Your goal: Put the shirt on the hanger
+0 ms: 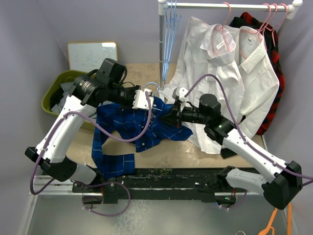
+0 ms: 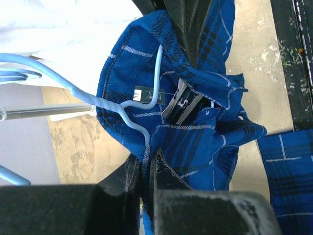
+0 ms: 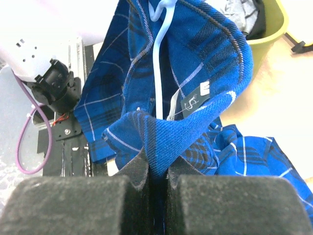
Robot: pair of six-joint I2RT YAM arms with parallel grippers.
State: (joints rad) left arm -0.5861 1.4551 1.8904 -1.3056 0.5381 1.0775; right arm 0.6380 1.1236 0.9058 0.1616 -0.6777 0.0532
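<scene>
The light-blue hanger's wire is already inside the shirt's collar. My right gripper will next rise outward to the bare bar beside the spare hangers and let go of the collar.
The royal-blue checked shirt (image 1: 128,128) hangs bunched between my two arms above the table, with one part trailing down to the front edge. My left gripper (image 1: 152,104) is shut on its collar edge (image 2: 142,147). My right gripper (image 1: 171,116) is shut on the opposite collar fold (image 3: 161,137). The light-blue hanger (image 2: 122,105) has its hook outside the collar and its wire running down inside the neck opening, also seen in the right wrist view (image 3: 159,68). The shirt's neck label (image 3: 193,100) shows inside the collar.
A clothes rail (image 1: 230,5) at the back holds spare light-blue hangers (image 1: 169,29), white shirts (image 1: 230,68) on pink hangers and a red-and-black plaid shirt (image 1: 274,68). A green bin (image 1: 56,93) stands at back left. An orange hanger (image 1: 274,223) lies at bottom right.
</scene>
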